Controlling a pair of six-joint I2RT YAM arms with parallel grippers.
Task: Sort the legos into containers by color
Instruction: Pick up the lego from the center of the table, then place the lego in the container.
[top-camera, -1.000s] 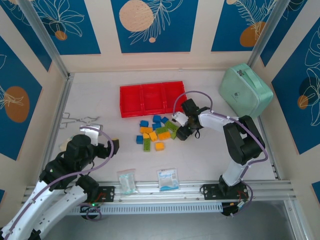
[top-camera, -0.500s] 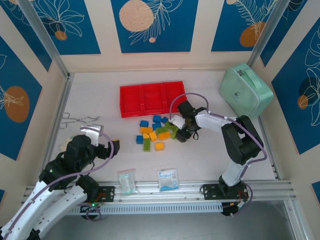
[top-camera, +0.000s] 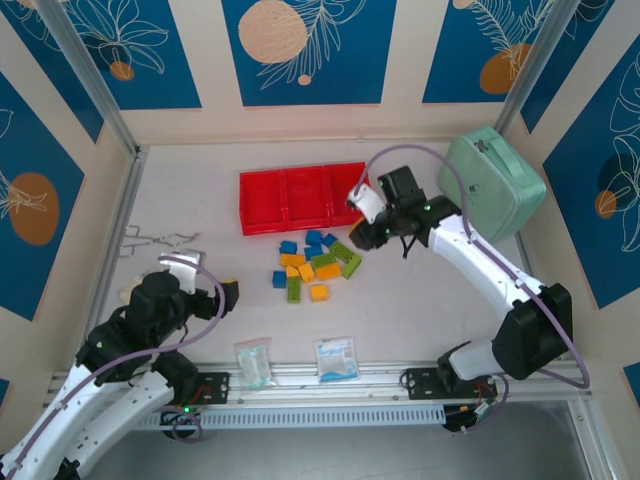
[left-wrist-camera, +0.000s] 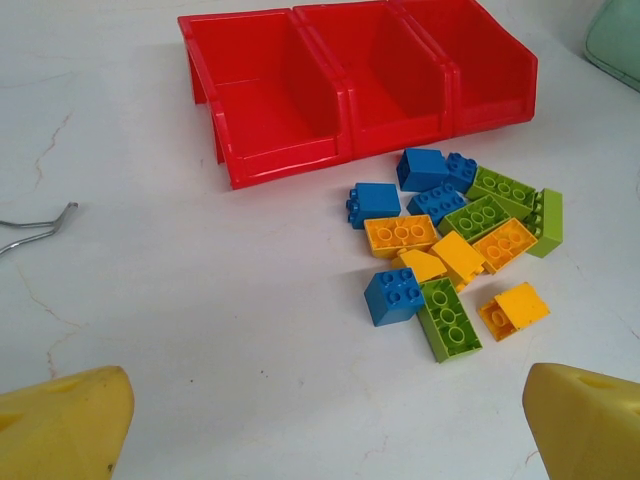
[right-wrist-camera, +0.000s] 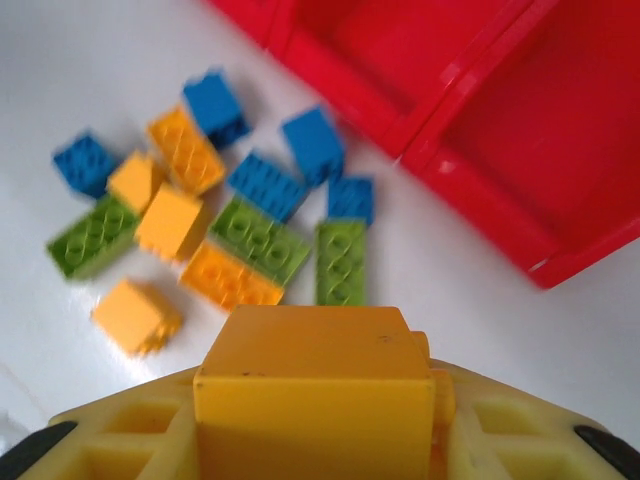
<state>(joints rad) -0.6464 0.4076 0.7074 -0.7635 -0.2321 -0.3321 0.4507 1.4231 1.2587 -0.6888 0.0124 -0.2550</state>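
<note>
I should next move my right gripper outward over the bin nearest the zip case and release the orange-yellow lego inside, as that bin is empty.
The legos lie in a loose pile of blue, green and orange-yellow bricks just in front of the containers, a long red tray of three bins. The pile and the tray also appear in the left wrist view. My right gripper hangs above the table by the tray's right end, shut on an orange-yellow brick. Below the right gripper are the pile and two red bins. My left gripper stands open at the near left, its yellow fingertips wide apart over bare table.
A mint green zip case sits at the back right, its edge in the left wrist view. Two clear packets lie near the front rail. A bent wire piece lies at the left.
My right gripper closed on an orange-yellow brick at the pile's right edge, then lifted it up and back toward the tray's right end. The left arm has not moved.
</note>
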